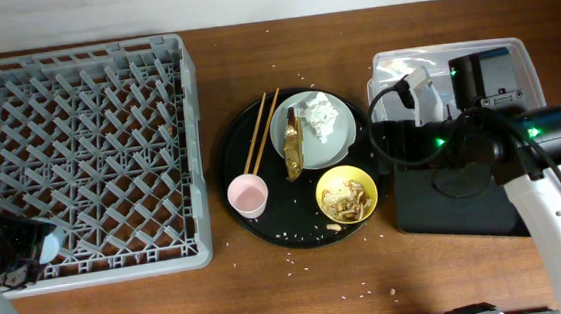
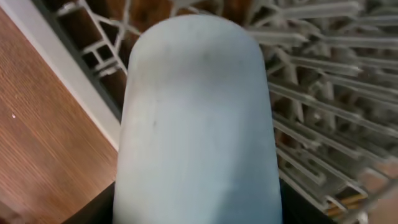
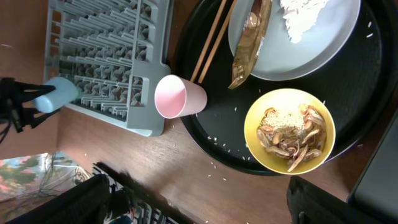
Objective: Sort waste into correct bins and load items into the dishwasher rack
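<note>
The pink cup [image 1: 247, 195] [image 3: 181, 97] stands with its opening up, below my right gripper and to its left in the overhead view. I will move that way and down onto the pink cup's rim.
My left gripper [image 1: 22, 253] is shut on the light blue cup [image 1: 49, 245], held on its side over the front left corner of the grey dishwasher rack [image 1: 80, 153]. The cup [image 2: 196, 124] fills the left wrist view between the fingers [image 2: 196, 211]. The pale grey plate [image 1: 332, 145] carries a clump of white rice [image 1: 322, 117] and the gold foil wrapper [image 1: 294, 146]. The chopsticks [image 1: 260, 130], pink cup [image 1: 247, 195] and yellow bowl [image 1: 348, 194] of brownish scraps lie beside it. My right gripper [image 1: 385, 149] is open and empty, high to the right of the bowl [image 3: 289, 130].
The plate, bowl, pink cup and chopsticks all sit on a large round black tray [image 1: 276, 228]. A clear tub [image 1: 394, 68] stands at the back right, and a shallow black tray [image 1: 446, 214] lies in front of it under my right arm. Rice grains dot the wooden table.
</note>
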Tool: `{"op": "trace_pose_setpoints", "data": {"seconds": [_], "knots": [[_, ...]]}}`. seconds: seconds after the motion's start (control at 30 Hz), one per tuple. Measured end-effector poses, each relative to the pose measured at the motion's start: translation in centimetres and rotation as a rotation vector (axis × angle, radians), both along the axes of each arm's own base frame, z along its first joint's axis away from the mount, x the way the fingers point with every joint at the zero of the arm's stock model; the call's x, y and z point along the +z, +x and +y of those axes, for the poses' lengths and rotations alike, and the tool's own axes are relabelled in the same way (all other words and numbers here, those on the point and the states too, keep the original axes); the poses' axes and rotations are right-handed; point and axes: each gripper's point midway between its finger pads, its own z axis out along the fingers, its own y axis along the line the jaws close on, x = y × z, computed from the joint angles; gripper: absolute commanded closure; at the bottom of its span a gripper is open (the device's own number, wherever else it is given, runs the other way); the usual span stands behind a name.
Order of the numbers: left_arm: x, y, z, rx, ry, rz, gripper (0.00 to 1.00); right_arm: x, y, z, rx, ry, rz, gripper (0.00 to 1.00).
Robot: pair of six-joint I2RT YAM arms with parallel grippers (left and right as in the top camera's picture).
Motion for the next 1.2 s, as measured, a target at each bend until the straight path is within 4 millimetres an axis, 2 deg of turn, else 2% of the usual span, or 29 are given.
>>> {"op": "trace_pose_setpoints", "data": {"seconds": [0.03, 0.13, 0.3, 0.33, 0.37, 0.4, 0.43, 0.47, 0.57, 0.73, 0.8, 0.87, 0.9, 0.93, 0.97, 1.0, 1.07, 1.1, 1.13, 1.17, 1.2], "knots": [[0.5, 0.0, -0.4, -0.003, -0.007, -0.013, 0.68, -0.1, 0.0, -0.1, -0.004, -0.006, 0.0, 0.08], [0.4, -0.2, -0.5, -0.003, -0.013, -0.007, 0.67, -0.2, 0.0, -0.2, -0.007, -0.013, 0.004, 0.08], [-2.8, -0.9, -0.7, 0.003, -0.008, 0.025, 0.66, -0.2, 0.0, -0.3, -0.009, -0.017, 0.006, 0.08], [-4.2, -1.4, -0.9, 0.009, -0.009, 0.04, 0.39, -0.3, -0.1, -0.3, -0.01, -0.02, 0.009, 0.08], [-5.3, -2.1, -1.3, 0.022, -0.025, 0.066, 0.31, -0.3, -0.1, -0.3, -0.011, -0.02, 0.01, 0.08], [-5.6, -2.0, -1.1, 0.028, -0.015, 0.06, 0.3, -0.3, -0.2, -0.3, -0.01, -0.021, 0.014, 0.08], [-5.7, -1.6, -0.8, 0.043, -0.005, 0.046, 0.19, -0.4, -0.3, -0.3, -0.01, -0.022, 0.02, 0.08], [-5.6, -1.3, -0.5, 0.048, 0.005, 0.031, 0.01, -0.4, -0.3, -0.3, -0.01, -0.022, 0.021, 0.08], [-5.5, -1.0, -0.4, 0.066, 0.002, 0.018, 0.01, -0.4, -0.3, -0.4, -0.01, -0.022, 0.021, 0.08], [-4.6, 0.5, -2.0, 0.037, -0.092, -0.076, 0.01, -0.4, -0.3, -0.3, -0.01, -0.022, 0.022, 0.08], [-3.1, 1.3, -2.7, -0.001, -0.123, -0.128, 0.01, -0.4, -0.3, -0.4, -0.011, -0.022, 0.021, 0.11], [0.2, 2.0, -3.0, -0.057, -0.082, -0.21, 0.01, -0.4, -0.3, -0.4, -0.01, -0.024, 0.017, 0.22], [2.7, 2.3, -3.0, -0.095, -0.023, -0.265, 0.01, -0.4, -0.2, -0.1, 0.0, -0.027, 0.007, 0.25], [6.2, 3.0, -3.8, -0.159, 0.062, -0.347, 0.01, -0.3, -0.2, 0.4, 0.016, -0.03, -0.003, 0.26], [8.8, 3.8, -5.2, -0.231, 0.127, -0.413, 0.01, -0.6, -0.4, 1.3, 0.046, -0.048, -0.006, 0.27], [10.7, 4.5, -7.5, -0.327, 0.17, -0.47, 0.01, -1.2, -0.7, 2.6, 0.086, -0.072, 0.001, 0.28], [12.7, 5.7, -12.7, -0.562, 0.223, -0.556, 0.01, -3.6, -0.9, 5.7, 0.159, -0.135, 0.047, 0.32], [12.8, 6.2, -15.8, -0.712, 0.244, -0.579, 0.01, -6.2, -0.5, 8.6, 0.209, -0.185, 0.084, 0.33], [12.6, 6.4, -18.4, -0.837, 0.259, -0.583, 0.01, -7.8, -0.2, 10.1, 0.231, -0.207, 0.103, 0.32], [12.4, 6.4, -19.5, -0.9, 0.28, -0.578, 0.01, -9.2, 0.0, 11.4, 0.239, -0.222, 0.116, 0.33], [12.2, 6.4, -20.2, -0.942, 0.299, -0.575, 0.01, -12.4, 0.1, 14.0, 0.283, -0.247, 0.153, 0.33]]}}
